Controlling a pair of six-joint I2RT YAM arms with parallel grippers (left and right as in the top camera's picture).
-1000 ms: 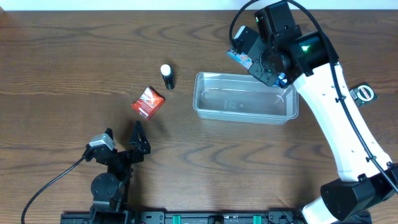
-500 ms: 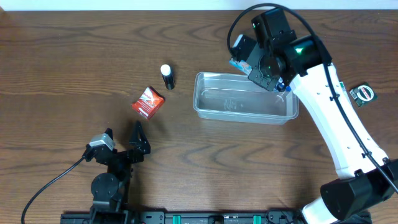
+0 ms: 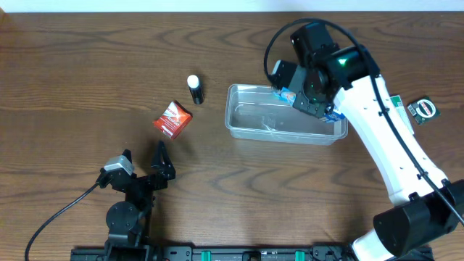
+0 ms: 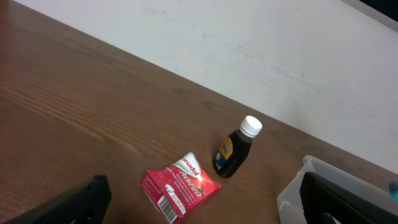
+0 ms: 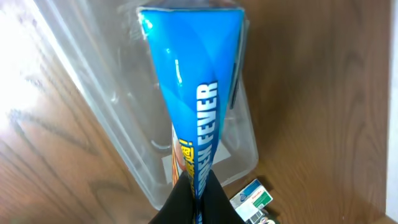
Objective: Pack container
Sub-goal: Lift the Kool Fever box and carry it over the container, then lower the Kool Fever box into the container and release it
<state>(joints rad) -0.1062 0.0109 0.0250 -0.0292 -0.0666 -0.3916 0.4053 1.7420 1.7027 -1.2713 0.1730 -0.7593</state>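
Note:
My right gripper holds the blue packet and should next move it back and down, to release it on the container's bare bottom along the container's near side (image 3: 299,125) (image 5: 138,109), which lies below and back.
The container (image 3: 275,119) is a clear shallow tub right of the table's middle, and its floor is bare. My right gripper (image 5: 198,182) is shut on a blue packet (image 5: 196,81) lettered "FEVER", held on edge above the container's (image 5: 118,93) inside. From overhead the packet (image 3: 285,93) shows at the tub's far right rim, mostly under the arm. My left gripper (image 3: 142,151) stands open near the front left, with nothing between its fingers (image 4: 71,202).
A red box (image 3: 172,119) lies left of the tub, and a dark bottle with a white cap (image 3: 195,89) lies behind it. A small green and white box (image 3: 423,109) sits at the far right, beyond the tub's end (image 5: 252,198).
My right arm has lowered the blue packet and brought it a little toward the front, so it now hangs over the tub. The left arm has not moved.

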